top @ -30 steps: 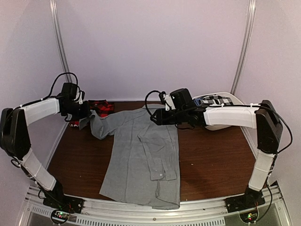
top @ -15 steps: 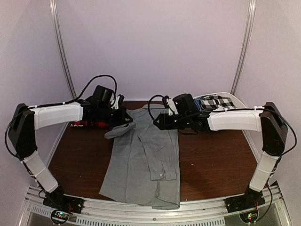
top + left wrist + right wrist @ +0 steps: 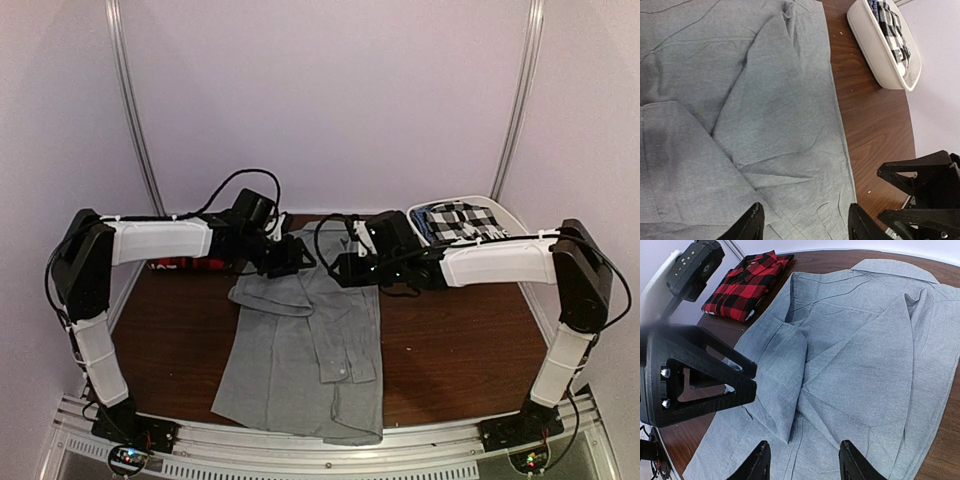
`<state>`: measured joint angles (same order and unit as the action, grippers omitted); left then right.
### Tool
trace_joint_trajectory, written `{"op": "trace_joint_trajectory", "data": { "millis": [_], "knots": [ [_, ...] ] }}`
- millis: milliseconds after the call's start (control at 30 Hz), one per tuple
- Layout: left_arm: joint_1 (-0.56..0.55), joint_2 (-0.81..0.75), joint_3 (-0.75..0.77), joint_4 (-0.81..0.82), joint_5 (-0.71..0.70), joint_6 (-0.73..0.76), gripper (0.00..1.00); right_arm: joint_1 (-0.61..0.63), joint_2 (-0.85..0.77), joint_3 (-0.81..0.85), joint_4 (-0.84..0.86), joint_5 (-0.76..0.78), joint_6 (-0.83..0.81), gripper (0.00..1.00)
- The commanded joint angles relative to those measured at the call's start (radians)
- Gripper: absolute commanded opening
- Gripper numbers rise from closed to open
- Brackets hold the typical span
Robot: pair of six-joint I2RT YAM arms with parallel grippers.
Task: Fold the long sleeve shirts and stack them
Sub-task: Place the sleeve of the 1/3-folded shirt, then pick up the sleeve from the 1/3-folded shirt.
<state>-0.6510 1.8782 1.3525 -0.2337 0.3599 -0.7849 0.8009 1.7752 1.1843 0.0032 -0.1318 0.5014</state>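
I should next move my left gripper to the left in the top view. Then I need to lower it onto the folded sleeve's edge, nearer the plaid shirt [image 3: 747,285].
The light grey long sleeve shirt [image 3: 300,345] lies flat in the middle of the table, collar to the back, with its right sleeve folded down its front. Its left sleeve [image 3: 266,293] lies folded across the chest. My left gripper [image 3: 297,258] hovers open just over the upper chest, with bare grey cloth [image 3: 765,100] beneath its gap [image 3: 807,225]. My right gripper [image 3: 346,268] faces it from the right, open and empty above the shirt [image 3: 865,350], midpoint [image 3: 805,462]. The red-and-black plaid shirt [image 3: 747,285] lies folded at the back left, mostly hidden behind my left arm [image 3: 190,265].
A white basket [image 3: 497,207] holding black-and-white checked cloth [image 3: 460,220] stands at the back right, also in the left wrist view [image 3: 875,55]. Brown tabletop [image 3: 450,340] shows on both sides of the shirt. The two grippers are close together.
My left arm swung right from the back left, carrying the grey shirt's left sleeve over the chest, then opened and let it lie there. The right gripper barely moved.
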Motion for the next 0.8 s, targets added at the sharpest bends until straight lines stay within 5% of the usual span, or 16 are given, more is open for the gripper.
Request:
{"op": "trace_joint_trajectory", "data": {
  "millis": [0,167,767],
  "knots": [
    [0.007,-0.073,0.034,-0.088,-0.188,0.065,0.59,0.004,-0.043,-0.009,0.004,0.040,-0.004,0.48],
    [0.027,-0.095,-0.010,-0.157,-0.341,0.075,0.58,0.007,-0.064,-0.029,-0.015,0.050,-0.010,0.48],
    [0.215,-0.013,-0.209,-0.010,-0.172,0.122,0.55,0.015,-0.109,-0.075,-0.029,0.048,-0.011,0.48]
  ]
}}
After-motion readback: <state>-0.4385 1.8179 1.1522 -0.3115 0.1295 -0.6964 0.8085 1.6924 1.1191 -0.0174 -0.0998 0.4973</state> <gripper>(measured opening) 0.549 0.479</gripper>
